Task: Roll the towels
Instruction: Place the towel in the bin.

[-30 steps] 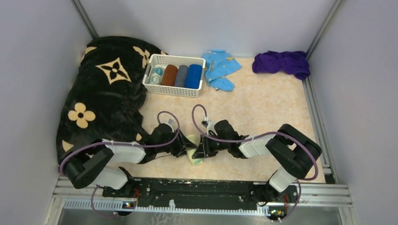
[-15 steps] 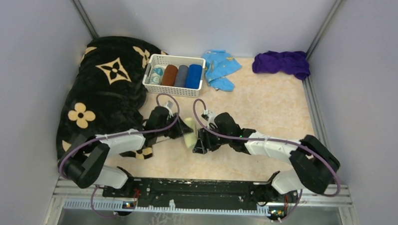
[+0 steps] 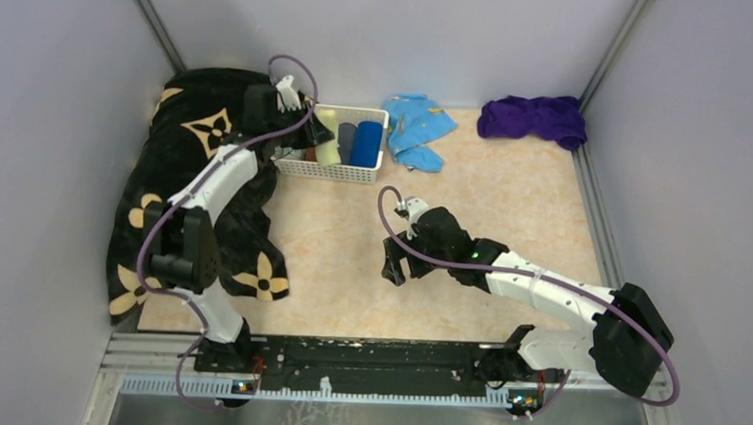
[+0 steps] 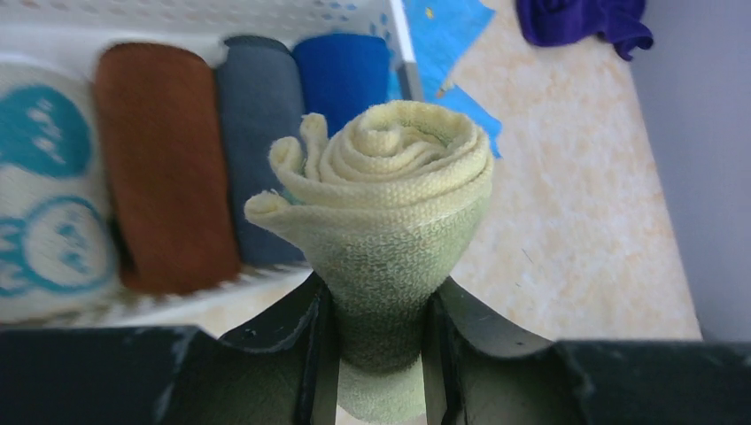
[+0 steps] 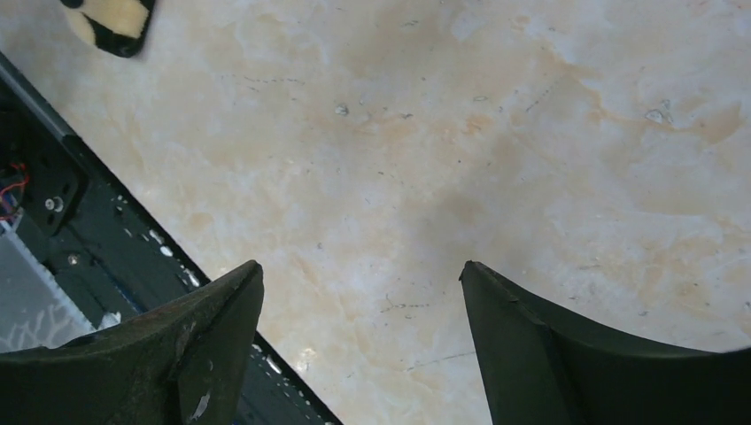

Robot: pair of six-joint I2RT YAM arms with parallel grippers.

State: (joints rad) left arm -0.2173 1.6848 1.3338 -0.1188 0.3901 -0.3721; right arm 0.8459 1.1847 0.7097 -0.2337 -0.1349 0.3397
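The roll in my left gripper moves toward the blanket and down between the white-and-teal and brown rolls next, because grey and blue rolls fill the other end of the basket.
A rolled pale yellow towel stands end-up between my left gripper's fingers, which are shut on it. In the top view this gripper holds the roll over the white basket. The royal blue towel lies rolled at the basket's right end. The dark purple towel sits crumpled at the far right corner. My right gripper hangs open over bare table in the middle, with nothing between its fingers.
The basket also holds a grey roll, a brown roll and a white-and-teal roll. A light blue cloth lies right of the basket. The black flowered blanket covers the left side.
My left arm has carried the yellow roll from the table's middle up to the basket. The right gripper has let go of it and opened wide.
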